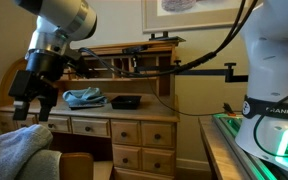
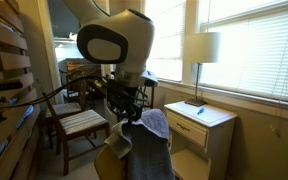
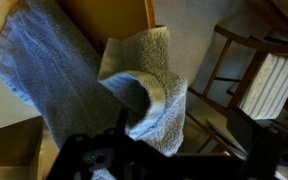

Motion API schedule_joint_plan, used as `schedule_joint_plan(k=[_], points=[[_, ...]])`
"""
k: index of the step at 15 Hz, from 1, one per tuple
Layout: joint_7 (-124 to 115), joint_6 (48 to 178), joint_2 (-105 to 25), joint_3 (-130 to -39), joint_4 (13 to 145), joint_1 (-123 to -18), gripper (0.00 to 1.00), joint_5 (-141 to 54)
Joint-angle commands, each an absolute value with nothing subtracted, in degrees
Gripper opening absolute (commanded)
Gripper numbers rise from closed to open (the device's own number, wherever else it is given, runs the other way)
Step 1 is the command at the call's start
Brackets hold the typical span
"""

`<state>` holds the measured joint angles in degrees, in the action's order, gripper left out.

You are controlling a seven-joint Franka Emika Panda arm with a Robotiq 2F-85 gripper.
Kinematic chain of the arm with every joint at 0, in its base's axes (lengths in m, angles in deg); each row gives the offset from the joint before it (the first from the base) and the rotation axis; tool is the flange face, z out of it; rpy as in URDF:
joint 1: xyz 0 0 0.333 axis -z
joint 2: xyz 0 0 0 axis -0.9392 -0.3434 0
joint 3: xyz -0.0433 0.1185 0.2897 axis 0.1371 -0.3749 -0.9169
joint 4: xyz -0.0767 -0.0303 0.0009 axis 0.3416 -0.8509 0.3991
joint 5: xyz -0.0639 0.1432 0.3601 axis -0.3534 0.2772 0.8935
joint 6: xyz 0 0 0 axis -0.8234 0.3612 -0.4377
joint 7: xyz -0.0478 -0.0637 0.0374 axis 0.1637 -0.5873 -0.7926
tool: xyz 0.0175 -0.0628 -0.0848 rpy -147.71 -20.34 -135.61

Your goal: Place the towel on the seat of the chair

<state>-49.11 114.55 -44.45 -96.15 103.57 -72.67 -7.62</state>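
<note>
The towel's folded hump (image 1: 32, 135) (image 3: 153, 108) is below the gripper's fingers and closer to one of them, so the gripper will next move toward that finger's side and go down around the hump.
A grey-blue towel (image 3: 149, 85) hangs draped over the back of a seat (image 2: 152, 140); it also shows at the bottom left of an exterior view (image 1: 16, 150). The wooden chair with a striped seat cushion (image 2: 81, 122) stands on the floor beyond it, and shows at the right of the wrist view (image 3: 272, 85). My gripper (image 3: 184, 148) is open just above the towel (image 2: 130, 108), with a folded hump of the towel close to one finger. Nothing is held. The gripper also shows in an exterior view (image 1: 29, 103).
A wooden desk with drawers (image 1: 124, 128) carries a blue cloth (image 1: 84, 97) and a black object (image 1: 125, 101). A white nightstand (image 2: 212, 125) with a lamp (image 2: 202, 47) stands by the window. A wooden dresser edge (image 2: 6, 70) is nearby.
</note>
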Motion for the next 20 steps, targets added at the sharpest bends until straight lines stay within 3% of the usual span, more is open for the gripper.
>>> schedule_joint_plan(k=[1, 12, 14, 15, 16, 20], points=[[-44.46, 115.63, -49.18, -97.89, 99.81, -72.40, 1.00, -9.96], [-34.01, 118.36, -55.22, -99.92, 96.27, -72.45, 1.00, -19.38], [-33.38, 118.32, -55.71, -100.04, 95.92, -72.49, 0.82, -19.99], [-33.15, 118.27, -55.94, -100.10, 95.78, -72.48, 0.66, -20.26], [-32.89, 118.33, -56.16, -100.11, 95.67, -72.52, 0.57, -20.63], [-32.69, 118.09, -56.59, -100.28, 95.27, -72.40, 0.30, -21.24]])
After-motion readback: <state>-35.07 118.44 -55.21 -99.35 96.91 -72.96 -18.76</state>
